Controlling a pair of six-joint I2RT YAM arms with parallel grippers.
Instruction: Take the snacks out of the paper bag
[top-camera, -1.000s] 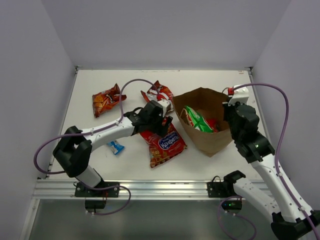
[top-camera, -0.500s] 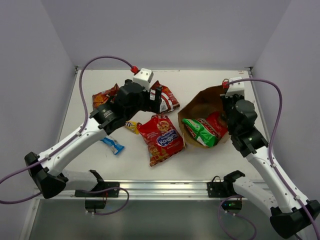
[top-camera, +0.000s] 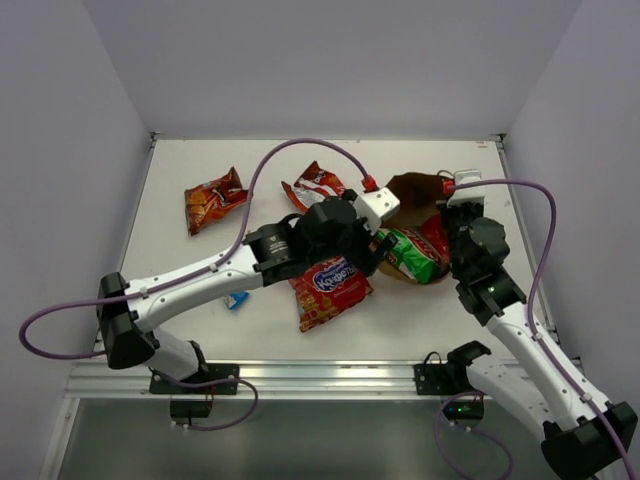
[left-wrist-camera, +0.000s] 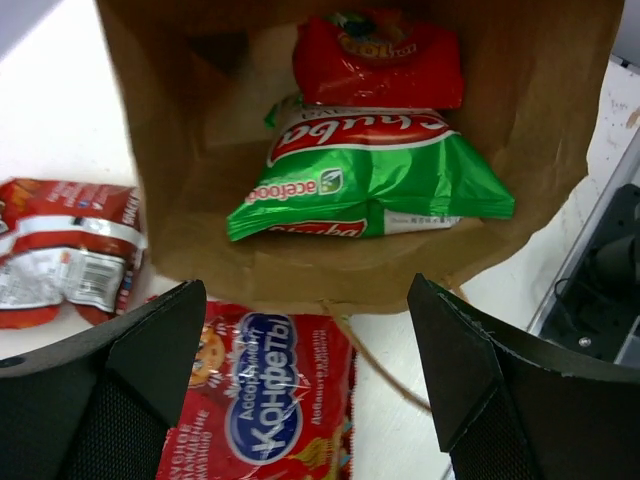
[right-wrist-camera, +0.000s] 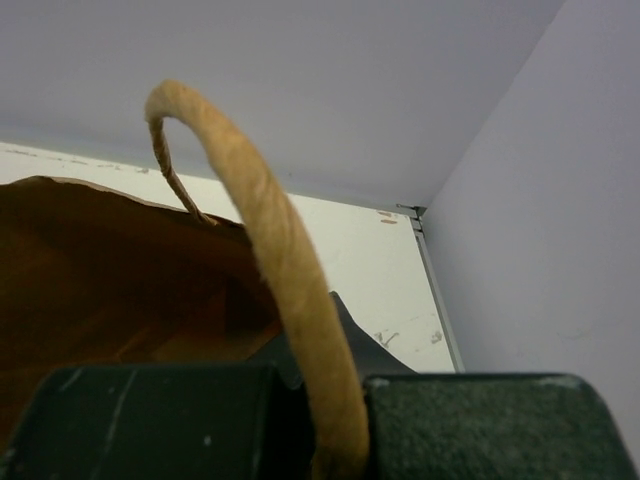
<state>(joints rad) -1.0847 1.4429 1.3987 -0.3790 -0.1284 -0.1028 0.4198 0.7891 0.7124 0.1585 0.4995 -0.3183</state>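
This chip bag is the nearest to the paper bag's opening. My left gripper should next go down into the paper bag's opening, onto the green-white chip bag's corner (top-camera: 423, 278) (left-wrist-camera: 488, 203) beside the white label.
The brown paper bag (top-camera: 412, 189) lies tipped with its mouth toward the left. My right gripper (right-wrist-camera: 335, 420) is shut on its twisted handle (right-wrist-camera: 290, 270), at the bag's right side (top-camera: 457, 214). Inside the bag lie a green-white chip bag (left-wrist-camera: 370, 180) and, behind it, a red packet (left-wrist-camera: 380, 60). My left gripper (left-wrist-camera: 310, 340) is open just in front of the bag's mouth, above the red candy bag (left-wrist-camera: 265, 400), with nothing between its fingers (left-wrist-camera: 150, 350). In the top view it sits at the bag's opening (top-camera: 375, 250).
Out on the table lie the red candy bag (top-camera: 330, 285), a red packet (top-camera: 315, 184), an orange-red chip bag (top-camera: 212, 199) and a small blue bar (top-camera: 236, 298). The bag's second handle (left-wrist-camera: 385, 365) trails on the table. Walls enclose the table on three sides.
My left arm left the candy bag, swung up toward the back and came round to the bag's mouth. The right gripper has tipped the bag further over, mouth to the left.
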